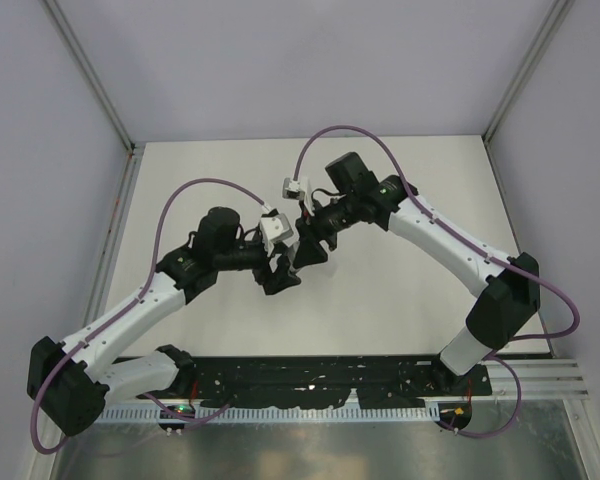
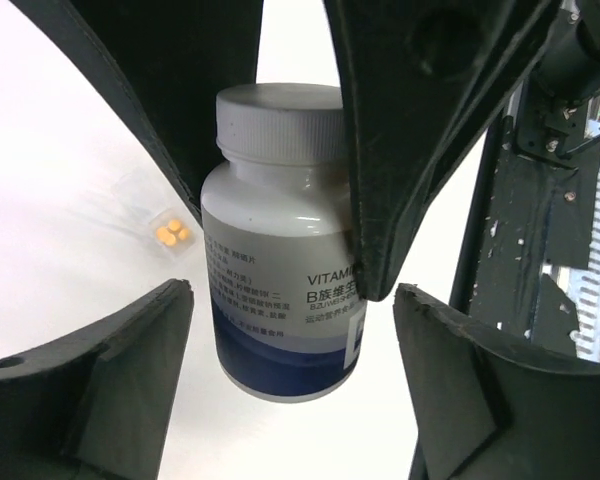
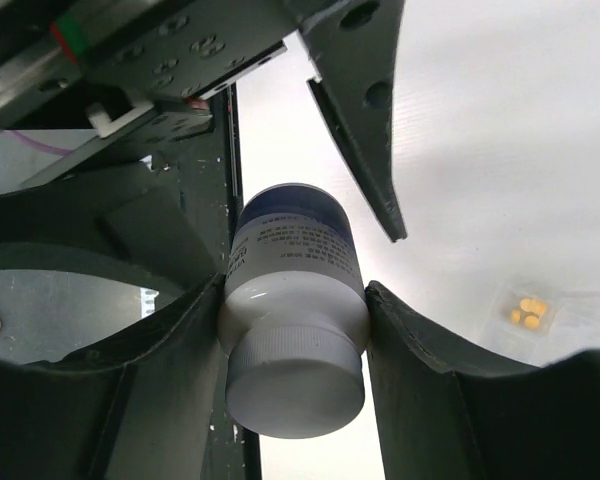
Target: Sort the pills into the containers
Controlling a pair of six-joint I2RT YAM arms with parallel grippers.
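Observation:
The bottle point(image 3: 292, 290) goes toward the right in the top view next, then down onto the bare tabletop for release, since only my right gripper clamps it.
The bottle point(image 3: 292, 290), white with a white cap and a blue band at its base, is clamped at its shoulder by my right gripper point(image 3: 295, 300), which is shut on it. In the left wrist view the same bottle point(image 2: 280, 250) hangs between the right arm's fingers point(image 2: 410, 150). My left gripper point(image 2: 290, 300) is open around the bottle's base, with a gap on each side. The clear packet point(image 2: 165, 225) lies on the white table beyond, with orange pills point(image 2: 171, 234) inside. The right wrist view shows these pills point(image 3: 529, 310) too. From above, both grippers meet mid-table, left gripper point(image 1: 280, 272) and right gripper point(image 1: 306, 250).
A black perforated mounting rail point(image 1: 310, 375) runs along the table's near edge. Grey enclosure walls point(image 1: 40, 150) close in the left, back and right sides. Purple cables point(image 1: 345, 130) arch over both arms.

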